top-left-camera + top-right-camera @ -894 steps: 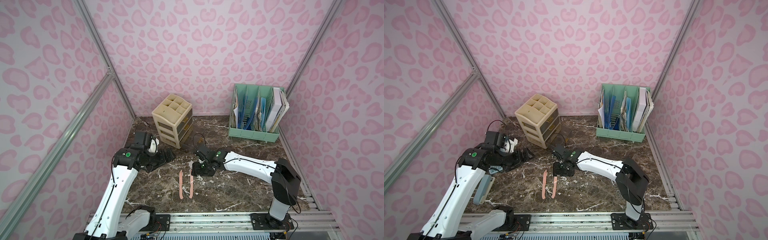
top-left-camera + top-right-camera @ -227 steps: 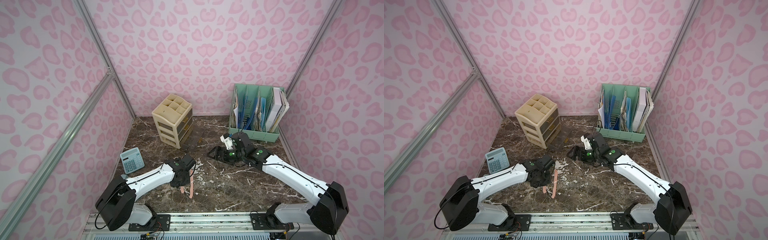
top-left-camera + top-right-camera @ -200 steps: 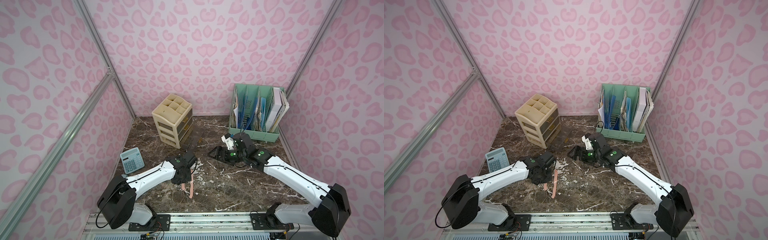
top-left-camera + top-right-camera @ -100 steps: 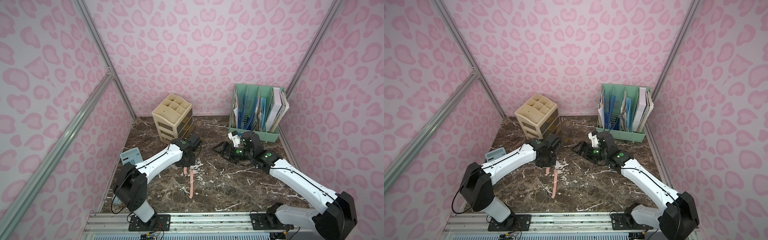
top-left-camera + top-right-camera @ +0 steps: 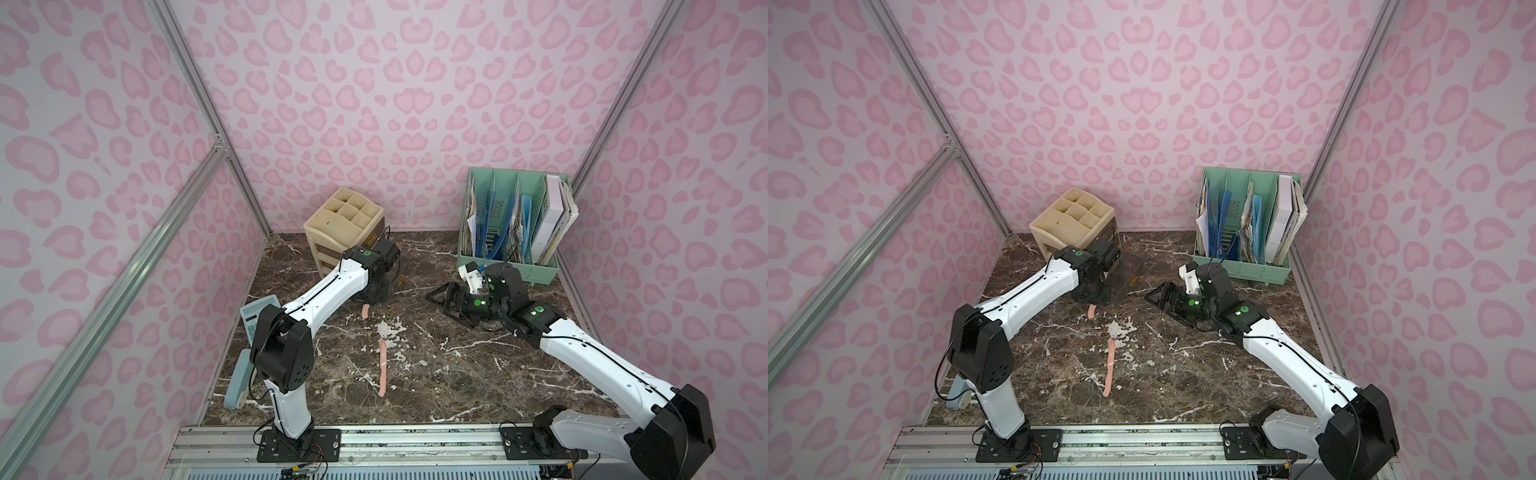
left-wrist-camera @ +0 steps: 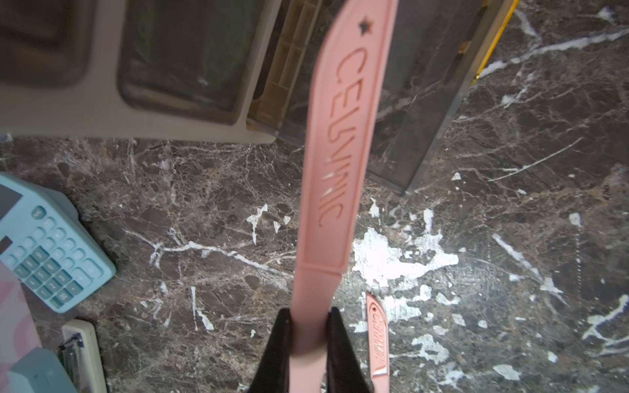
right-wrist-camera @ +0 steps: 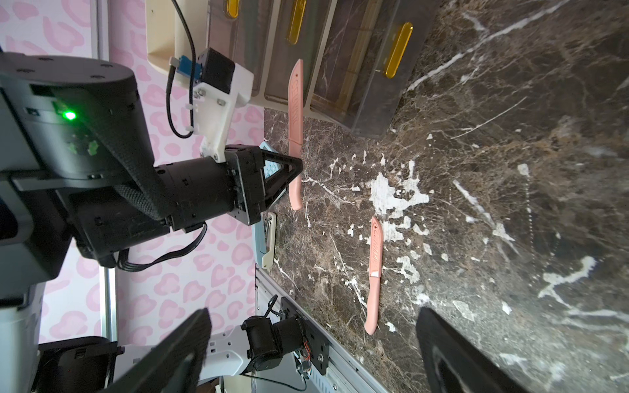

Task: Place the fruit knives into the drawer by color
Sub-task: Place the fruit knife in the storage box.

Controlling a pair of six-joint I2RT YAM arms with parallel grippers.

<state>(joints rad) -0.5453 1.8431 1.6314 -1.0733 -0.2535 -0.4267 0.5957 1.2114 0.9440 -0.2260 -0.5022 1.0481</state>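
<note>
I need to move my left gripper outward over the pulled-out bottom drawer point(image 6: 419, 75), lower the knife inside and let go of the handle, because the drawer is open outward and below.
My left gripper point(image 6: 309, 326) is shut on the handle of a salmon pink fruit knife point(image 6: 333, 153). The knife hangs in the air with its blade pointing at the beige drawer unit point(image 5: 340, 220), just in front of the bottom drawer point(image 7: 371, 68), which stands pulled out. In both top views only the handle end point(image 5: 365, 311) point(image 5: 1091, 310) shows below the wrist. A second pink knife point(image 5: 382, 368) point(image 7: 374, 268) lies flat on the marble in the middle. My right gripper point(image 5: 446, 301) hovers open to the right of the drawer, with nothing between its fingers point(image 7: 190, 340).
A blue calculator point(image 5: 257, 316) and a pale stapler-like tool point(image 5: 239, 378) lie by the left wall. A green file holder point(image 5: 515, 224) full of folders stands at the back right. The two upper drawers with yellow handles point(image 7: 296, 20) are shut.
My left gripper has lifted one pink knife off the table and carried it back toward the drawer unit. My right arm has drawn slightly back and to the right, still open.
</note>
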